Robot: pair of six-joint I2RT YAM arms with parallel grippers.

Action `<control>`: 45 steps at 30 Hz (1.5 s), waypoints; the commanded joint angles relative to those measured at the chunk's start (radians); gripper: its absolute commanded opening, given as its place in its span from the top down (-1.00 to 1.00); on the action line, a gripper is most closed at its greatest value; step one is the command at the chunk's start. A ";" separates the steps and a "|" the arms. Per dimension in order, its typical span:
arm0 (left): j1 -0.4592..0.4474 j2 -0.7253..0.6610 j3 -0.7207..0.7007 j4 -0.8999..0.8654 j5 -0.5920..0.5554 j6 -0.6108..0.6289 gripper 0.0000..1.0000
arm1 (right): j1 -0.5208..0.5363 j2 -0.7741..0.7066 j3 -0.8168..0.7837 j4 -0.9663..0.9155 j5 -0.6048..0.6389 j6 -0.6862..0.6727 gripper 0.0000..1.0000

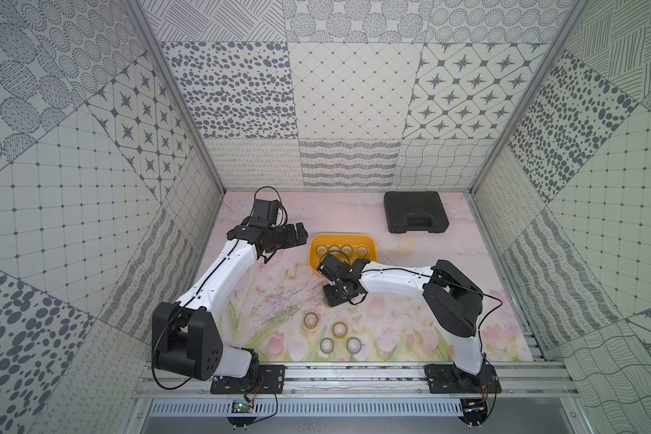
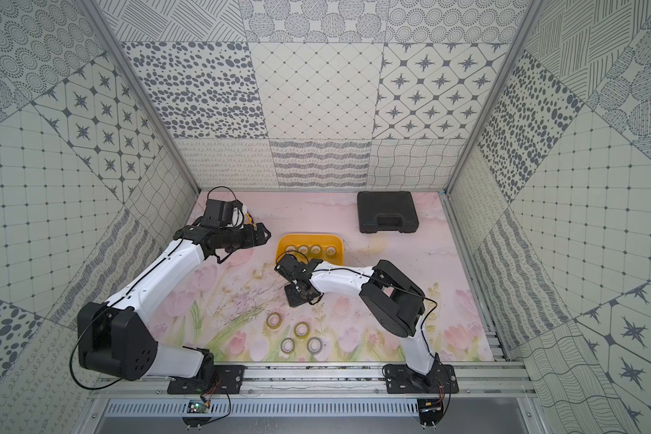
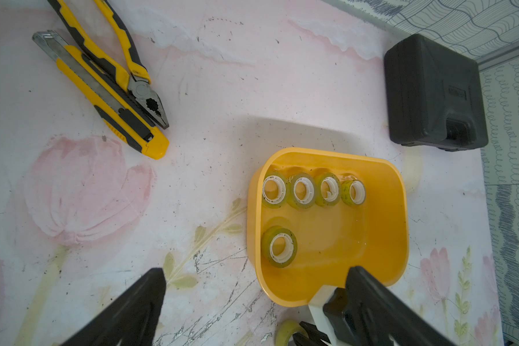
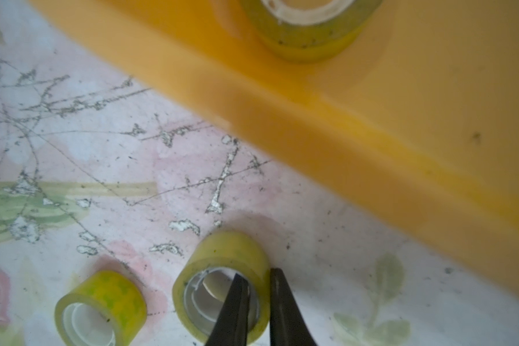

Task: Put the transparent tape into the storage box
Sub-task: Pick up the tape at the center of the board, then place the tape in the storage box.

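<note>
My right gripper should next rise outward over the box's near side, lower to the box bottom [image 4: 438, 43] beside the lone roll and release, as that bottom is bare.
The yellow storage box [image 1: 341, 235] [image 2: 311, 235] sits mid-table and holds several transparent tape rolls [image 3: 304, 190], one of them [image 3: 280, 246] apart from the row. Just outside its near left corner, my right gripper [image 4: 258, 278] [image 1: 337, 295] is shut on the wall of another tape roll [image 4: 222, 278], one finger in the core and one outside. That roll [image 3: 288, 331] stays low over the table and is hidden in both top views. My left gripper [image 3: 255, 299] [image 1: 294, 235] hangs open and empty to the left of the box.
Several loose tape rolls [image 1: 339, 329] lie near the table's front edge, and one [image 4: 101, 305] is beside the held roll. A black case [image 1: 416, 212] stands at the back right. Pliers [image 3: 123, 69] and a utility knife [image 3: 108, 102] lie at the back left.
</note>
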 commanded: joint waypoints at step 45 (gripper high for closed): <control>0.003 -0.004 0.005 0.012 0.020 0.008 -0.98 | -0.289 0.280 0.449 -0.141 -0.226 -0.160 0.40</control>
